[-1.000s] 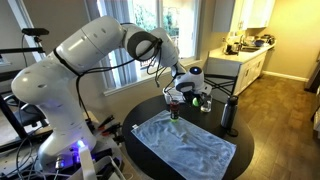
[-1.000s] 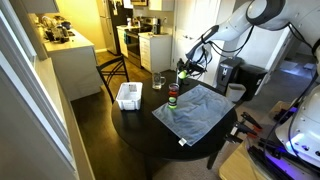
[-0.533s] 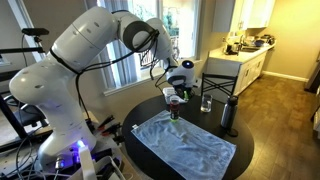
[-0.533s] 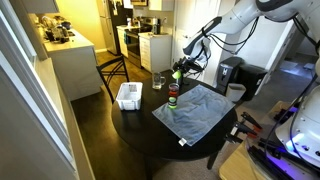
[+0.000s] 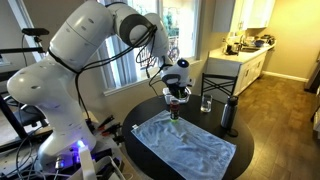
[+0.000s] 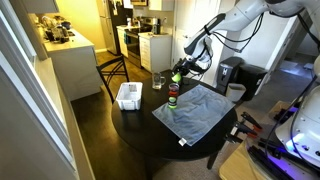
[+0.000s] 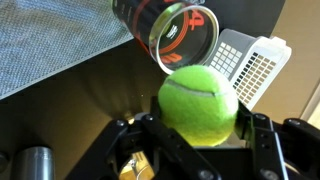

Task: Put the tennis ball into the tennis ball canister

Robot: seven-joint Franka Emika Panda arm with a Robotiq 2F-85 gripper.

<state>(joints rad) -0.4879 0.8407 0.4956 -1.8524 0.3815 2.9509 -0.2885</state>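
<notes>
The gripper brings the tennis ball over the middle of the canister, above its opening [image 5: 174,104] [image 7: 187,38] next, because the ball is still off beside the canister's rim.
My gripper [image 7: 198,128] is shut on the tennis ball [image 7: 198,104], a bright yellow-green fuzzy ball that fills the lower middle of the wrist view. The tennis ball canister [image 7: 184,38], clear with a red rim and a red label, stands on the dark table just beyond the ball, its open mouth facing the camera. In both exterior views the gripper [image 5: 178,86] [image 6: 179,72] hangs a little above the upright canister [image 5: 175,108] [image 6: 173,97]. The ball [image 6: 176,76] shows as a small yellow spot under the fingers.
A blue-grey towel [image 5: 186,146] [image 6: 196,110] lies spread on the round dark table [image 5: 242,150]. A white slotted basket [image 6: 128,95] [image 7: 250,62], a small clear glass [image 5: 206,103] [image 6: 158,81] and a tall dark bottle [image 5: 229,114] stand around the canister.
My gripper has moved sideways with the ball, from beside the canister to just above it. The canister and the other things have not moved.
</notes>
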